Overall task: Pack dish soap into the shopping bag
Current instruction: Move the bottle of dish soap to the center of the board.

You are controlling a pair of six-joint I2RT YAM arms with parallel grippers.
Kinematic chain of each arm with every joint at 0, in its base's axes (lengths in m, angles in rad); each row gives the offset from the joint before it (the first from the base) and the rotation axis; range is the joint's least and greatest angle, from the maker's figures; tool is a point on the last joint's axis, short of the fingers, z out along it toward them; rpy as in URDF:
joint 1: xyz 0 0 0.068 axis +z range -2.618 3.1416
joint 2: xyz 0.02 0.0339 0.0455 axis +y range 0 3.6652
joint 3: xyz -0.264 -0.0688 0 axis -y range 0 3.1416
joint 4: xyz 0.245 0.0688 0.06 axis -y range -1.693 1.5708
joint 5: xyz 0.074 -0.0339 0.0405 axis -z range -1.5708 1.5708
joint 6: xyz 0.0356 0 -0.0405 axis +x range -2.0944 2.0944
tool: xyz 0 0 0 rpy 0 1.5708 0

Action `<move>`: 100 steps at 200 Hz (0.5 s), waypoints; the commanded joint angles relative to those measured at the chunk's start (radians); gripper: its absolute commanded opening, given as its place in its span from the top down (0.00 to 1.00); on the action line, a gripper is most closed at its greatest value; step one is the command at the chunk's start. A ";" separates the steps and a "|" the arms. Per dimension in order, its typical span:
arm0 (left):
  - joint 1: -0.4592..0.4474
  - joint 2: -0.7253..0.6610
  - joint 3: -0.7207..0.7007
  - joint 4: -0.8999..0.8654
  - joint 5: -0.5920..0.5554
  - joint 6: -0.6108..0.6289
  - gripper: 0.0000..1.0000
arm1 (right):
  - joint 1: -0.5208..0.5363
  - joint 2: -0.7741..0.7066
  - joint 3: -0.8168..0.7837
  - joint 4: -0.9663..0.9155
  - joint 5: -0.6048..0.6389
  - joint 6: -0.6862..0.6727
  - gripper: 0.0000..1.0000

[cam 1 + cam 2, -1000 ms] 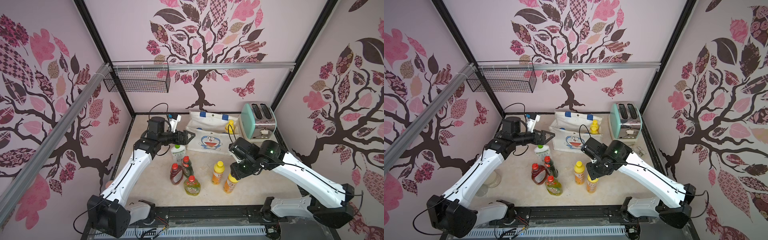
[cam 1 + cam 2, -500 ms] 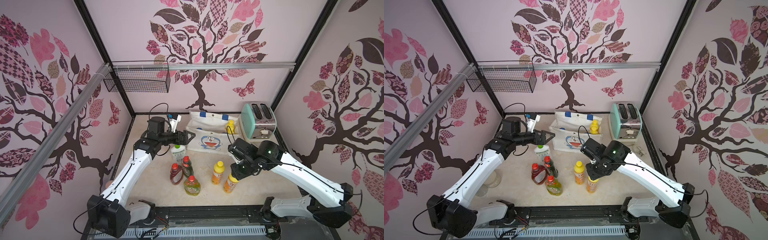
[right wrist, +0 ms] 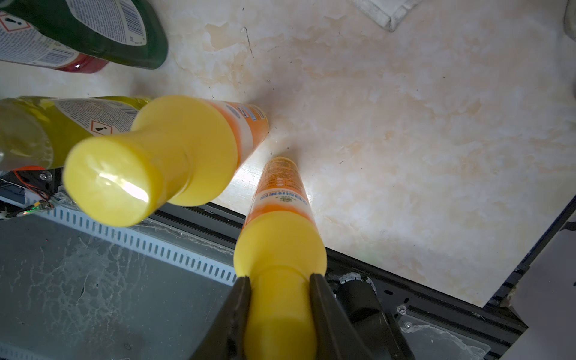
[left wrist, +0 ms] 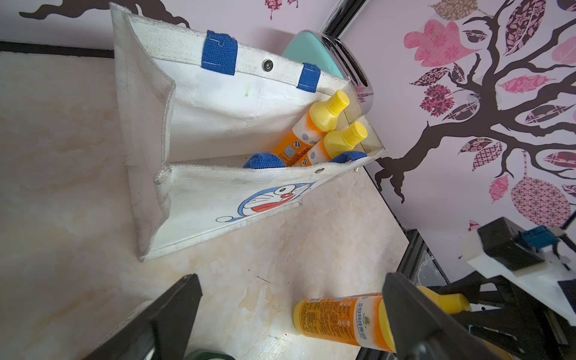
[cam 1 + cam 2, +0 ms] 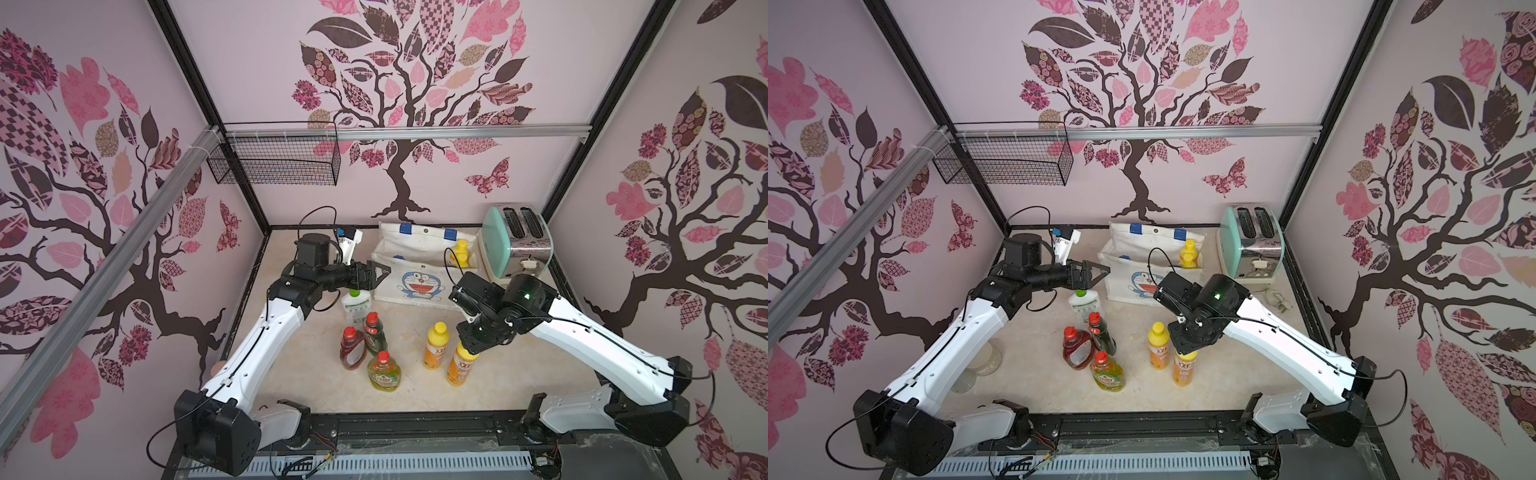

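Observation:
The bottle should go outward next, past the second one, in my right gripper. My right gripper will then let go of the bottle's cap before the bag's front (image 5: 441, 317) (image 3: 294, 51), because the tabletop is bare there.
The white shopping bag (image 5: 419, 274) (image 5: 1142, 266) (image 4: 237, 174) stands open at the back, with two orange dish soap bottles (image 5: 460, 251) (image 4: 314, 131) leaning inside it. My right gripper (image 5: 471, 351) (image 3: 279, 280) is shut on the yellow cap of an orange bottle (image 5: 461, 368) (image 3: 280, 193) that stands upright on the table. A second orange bottle (image 5: 436, 347) (image 3: 174, 149) stands beside it. My left gripper (image 5: 380, 272) (image 4: 290, 286) hangs open and empty by the bag's left end, above a white green-capped bottle (image 5: 354, 305).
Red (image 5: 352, 349), dark green (image 5: 374, 332) and yellow-green (image 5: 384, 372) red-capped bottles cluster mid-table. A mint toaster (image 5: 515, 245) stands right of the bag. A wire basket (image 5: 274, 158) hangs on the back wall. The black front rail (image 5: 415, 428) edges the table.
My right gripper's jaws have closed onto the cap of the front orange bottle. The left arm has not moved.

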 commanded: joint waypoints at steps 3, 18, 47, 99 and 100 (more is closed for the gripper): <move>-0.004 0.001 -0.003 0.014 0.004 0.003 0.03 | 0.004 0.010 0.082 -0.027 0.093 -0.004 1.00; -0.004 0.000 -0.003 0.014 0.003 0.003 0.03 | 0.004 0.024 0.125 -0.027 0.118 -0.007 1.00; -0.004 0.000 -0.004 0.013 0.003 0.003 0.03 | 0.003 0.066 0.209 -0.026 0.162 -0.025 1.00; -0.004 -0.007 -0.003 0.013 0.001 0.005 0.03 | -0.043 0.161 0.307 0.033 0.188 -0.108 1.00; -0.004 -0.007 -0.003 0.013 0.001 0.005 0.03 | -0.046 0.162 0.307 0.036 0.185 -0.110 1.00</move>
